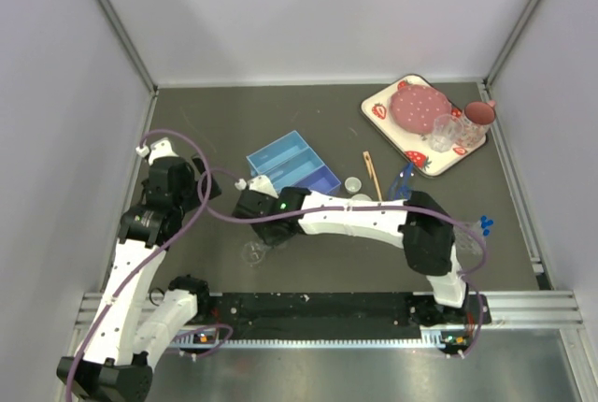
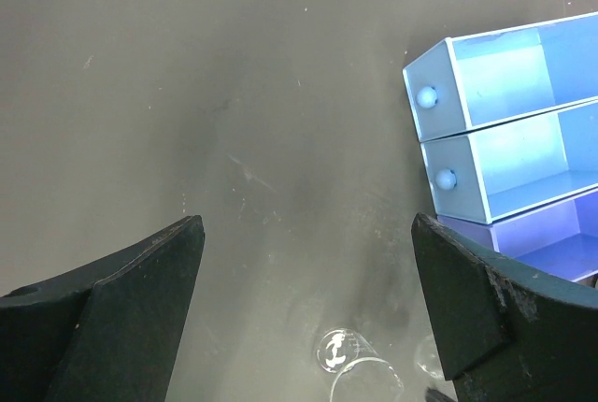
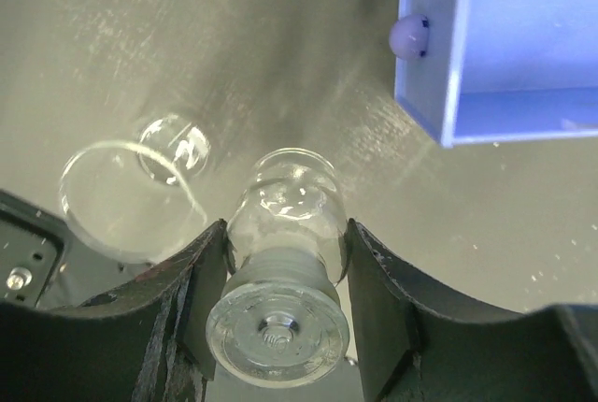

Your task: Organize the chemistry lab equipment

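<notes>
I will next swing my right gripper outward over the darker drawer's far end [image 1: 323, 179] and release the vial, because that end is to its right in the top view and looks empty.
My right gripper [image 3: 285, 262] is shut on a small clear glass vial [image 3: 285, 210] and holds it above the dark table, a little left [image 1: 252, 227] of the middle. A clear glass beaker [image 3: 131, 198] stands upright just left of it; it also shows in the top view [image 1: 254, 252] and the left wrist view [image 2: 363, 369]. My left gripper [image 2: 308, 299] is open and empty above the table, left of the blue drawers [image 1: 213, 189]. Thin tan wooden tongs [image 1: 372, 175], two small white round cups [image 1: 353, 184], a blue-capped tube [image 1: 404, 178] and small blue pieces [image 1: 486, 224] lie to the right.
A blue organiser of open drawers [image 1: 292, 166] with blue ball knobs lies mid-table, and shows in the left wrist view [image 2: 523, 131] and the right wrist view [image 3: 505, 47]. A white strawberry-print tray [image 1: 381, 105] with a pink plate and glasses stands at the back right.
</notes>
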